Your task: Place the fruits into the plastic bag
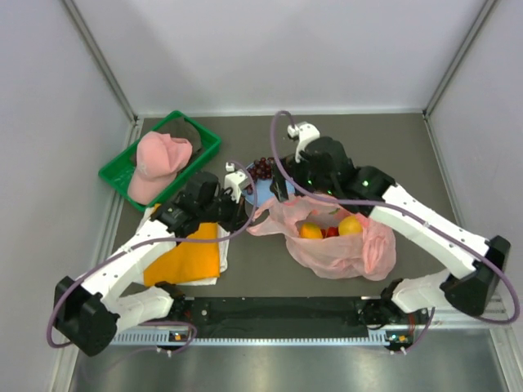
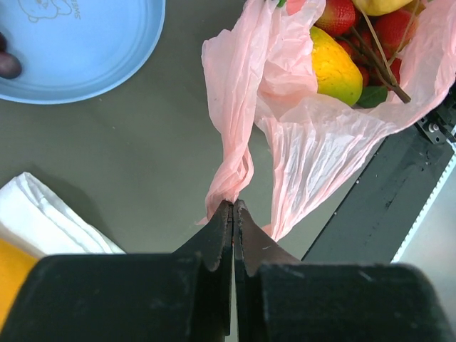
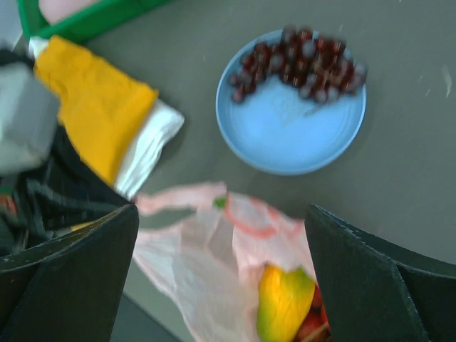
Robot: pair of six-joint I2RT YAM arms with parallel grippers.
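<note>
My open right gripper will move outward and down onto the dark grapes (image 1: 261,168) (image 3: 299,63) next and close there, because they are on the plate below it and outward of it.
The pink plastic bag (image 1: 339,245) lies open at table centre, holding an orange-yellow mango (image 1: 310,231), a lemon (image 1: 350,225) and red fruits (image 1: 330,232). Dark grapes (image 1: 261,168) lie on the light blue plate (image 1: 260,196) behind it. My left gripper (image 1: 248,219) is shut on the bag's left handle loop (image 2: 233,192), stretching it sideways. The mango (image 2: 333,68) and red fruits (image 2: 338,14) show inside the bag in the left wrist view. My right gripper (image 1: 288,189) is open and empty above the bag's far edge (image 3: 206,263), between the grapes (image 3: 299,63) and the mango (image 3: 283,303).
A green basket (image 1: 127,167) with a pink cap (image 1: 159,163) stands at the back left. A folded orange cloth (image 1: 188,257) on a white cloth (image 2: 43,214) lies under my left arm. A black rail (image 1: 278,310) runs along the near edge.
</note>
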